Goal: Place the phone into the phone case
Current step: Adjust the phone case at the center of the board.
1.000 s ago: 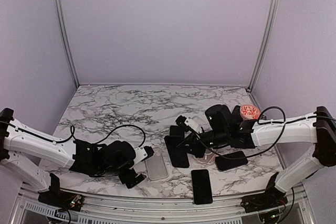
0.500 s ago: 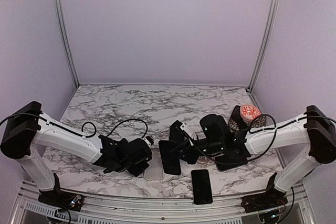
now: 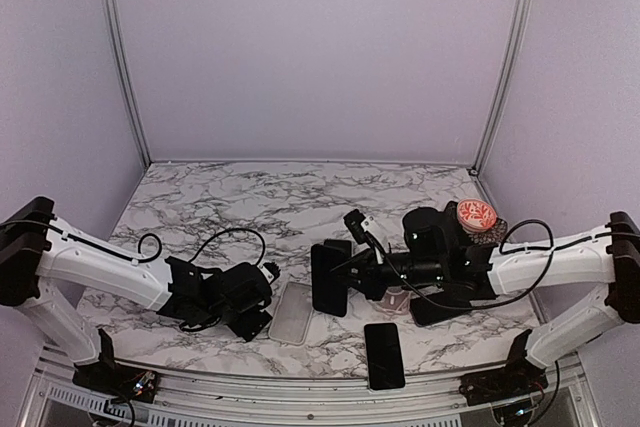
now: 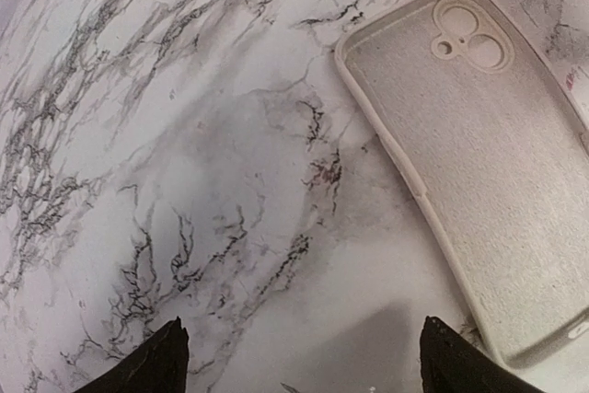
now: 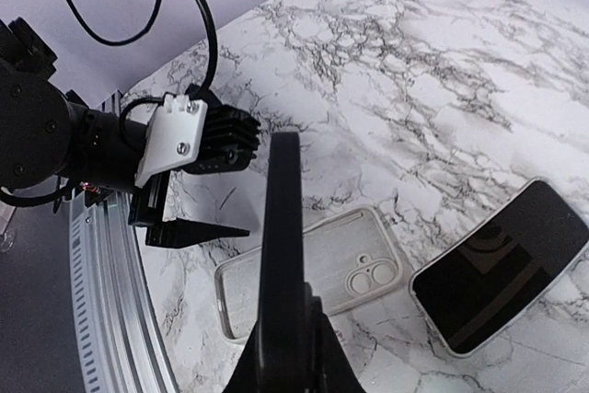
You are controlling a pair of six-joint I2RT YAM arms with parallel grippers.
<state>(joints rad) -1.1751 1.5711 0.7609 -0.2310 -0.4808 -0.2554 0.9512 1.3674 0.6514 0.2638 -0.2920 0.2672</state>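
The case [image 3: 290, 312] lies open side up, below my right gripper and to its left in the top view, so I will lower the phone that way and release it.
The phone case [image 4: 479, 154], pale and translucent, lies open side up on the marble with its camera cut-outs at the far end. It also shows in the overhead view as the case [image 3: 290, 312]. My left gripper [image 4: 308, 365] is open just left of the case, nothing between its fingertips [image 4: 161, 361]. From above, the left gripper [image 3: 262, 317] sits beside the case's left edge. My right gripper [image 5: 290, 342] is shut on a black phone [image 5: 281, 227], held edge-up above the case [image 5: 368, 236]. Overhead, the phone [image 3: 329, 280] hangs right of the case, with the right gripper [image 3: 355, 272] behind it.
A second dark phone [image 3: 384, 355] lies near the front edge; another, seen from the right wrist, lies behind the case. Another black slab [image 3: 440, 307] lies under the right arm. A red-topped round object [image 3: 475, 214] stands at the back right. A metal rail [image 5: 110, 319] borders the table.
My left gripper has drawn back left off the case, which now lies uncovered and slightly turned. The right gripper has lifted the phone a little up and right.
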